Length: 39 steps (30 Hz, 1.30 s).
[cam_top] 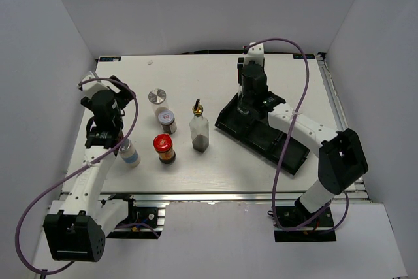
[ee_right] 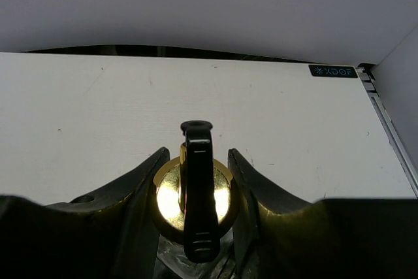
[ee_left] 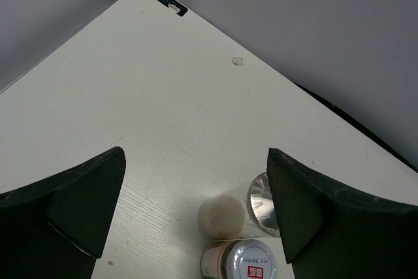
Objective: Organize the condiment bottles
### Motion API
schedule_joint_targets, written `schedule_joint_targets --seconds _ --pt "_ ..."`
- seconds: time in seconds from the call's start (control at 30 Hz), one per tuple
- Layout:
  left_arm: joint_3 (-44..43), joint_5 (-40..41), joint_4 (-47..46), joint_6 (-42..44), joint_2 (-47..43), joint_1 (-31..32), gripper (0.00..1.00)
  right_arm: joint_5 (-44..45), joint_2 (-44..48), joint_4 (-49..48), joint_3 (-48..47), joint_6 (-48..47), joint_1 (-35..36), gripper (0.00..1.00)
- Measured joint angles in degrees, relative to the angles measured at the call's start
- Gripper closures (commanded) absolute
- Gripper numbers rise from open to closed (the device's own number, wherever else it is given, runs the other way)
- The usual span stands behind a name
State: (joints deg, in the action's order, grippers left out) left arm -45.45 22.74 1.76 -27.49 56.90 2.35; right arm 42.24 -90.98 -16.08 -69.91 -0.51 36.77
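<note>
My right gripper is holding the gold pourer. It needs to go down slightly at the black tray's far end [cam_top: 238,113] next, then open to let go of the pourer.
My right gripper [cam_top: 252,100] [ee_right: 197,155] is shut on the gold pourer of a clear glass bottle [ee_right: 194,200], held over the far end of the black tray [cam_top: 294,155]; the bottle's body is hidden below. A second glass bottle with a gold pourer [cam_top: 199,131] stands mid-table. Left of it stand a red-capped brown jar [cam_top: 164,149], a white-lidded jar [cam_top: 168,119] [ee_left: 245,261] and a silver-lidded jar [cam_top: 157,96] [ee_left: 259,204]. A white blue-banded bottle [cam_top: 130,155] stands by the left arm. My left gripper [cam_top: 110,108] [ee_left: 194,155] hangs open and holds nothing, left of the jars.
The black tray lies diagonally on the right half of the table, under the right arm. White walls close in the table on the left, back and right. Purple cables loop beside both arms.
</note>
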Motion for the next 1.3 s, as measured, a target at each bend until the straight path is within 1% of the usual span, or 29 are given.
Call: schedule_joint_targets --seconds 0.1,0.2,0.23,0.27,0.3,0.4,0.43,0.5,0.53,0.77,1.03,1.1,1.2,1.3 --pt "0.0 0.44 0.07 0.0 -0.59 0.0 0.02 0.48 -0.98 -0.9 0.0 -0.28 0.0 0.99" --pt "0.0 0.68 0.2 0.02 -1.33 0.0 0.02 0.87 -2.27 -1.07 0.0 -0.37 0.0 0.91" --pt "0.02 0.72 0.22 0.02 -1.62 0.0 0.02 0.92 -2.71 -1.03 0.0 -0.35 0.0 0.79" --pt "0.02 0.81 0.22 0.02 -1.88 0.0 0.02 0.94 -3.06 -0.98 0.0 -0.35 0.0 0.7" --pt "0.02 0.83 0.22 0.02 -2.08 0.0 0.02 0.92 -3.28 -0.87 0.0 -0.33 0.0 0.52" --pt "0.02 0.83 0.31 0.02 -2.4 0.0 0.02 0.94 -3.34 -1.55 -0.02 0.02 0.0 0.36" --pt "0.02 0.83 0.39 0.02 -2.43 0.0 0.02 0.94 -3.32 -2.08 -0.09 0.02 0.0 0.29" --pt "0.02 0.83 0.76 0.02 -2.43 0.0 0.02 1.03 -3.13 -2.21 -0.11 0.44 0.0 0.19" --pt "0.02 0.83 0.9 0.02 -2.43 0.0 0.02 0.94 -2.99 -2.1 -0.11 0.61 0.0 0.11" --pt "0.02 0.7 1.33 0.0 -2.4 0.0 0.02 -0.98 0.57 1.7 -0.22 3.13 0.0 0.11" --pt "-0.96 0.0 3.19 -0.07 -1.14 0.0 0.02 -3.02 4.42 15.06 -5.25 7.17 0.0 0.11" --pt "-1.46 -0.68 3.91 -0.2 -0.59 0.0 0.02 -3.06 5.66 19.76 -5.66 8.26 0.0 0.1" --pt "-2.16 -1.81 4.83 -0.42 0.17 0.0 0.02 -3.32 8.0 24.33 -5.77 9.38 0.0 0.1" --pt "-2.75 -3.39 5.68 -0.46 1.01 0.0 0.02 -5.01 11.78 29.81 -5.57 10.43 0.0 0.11"
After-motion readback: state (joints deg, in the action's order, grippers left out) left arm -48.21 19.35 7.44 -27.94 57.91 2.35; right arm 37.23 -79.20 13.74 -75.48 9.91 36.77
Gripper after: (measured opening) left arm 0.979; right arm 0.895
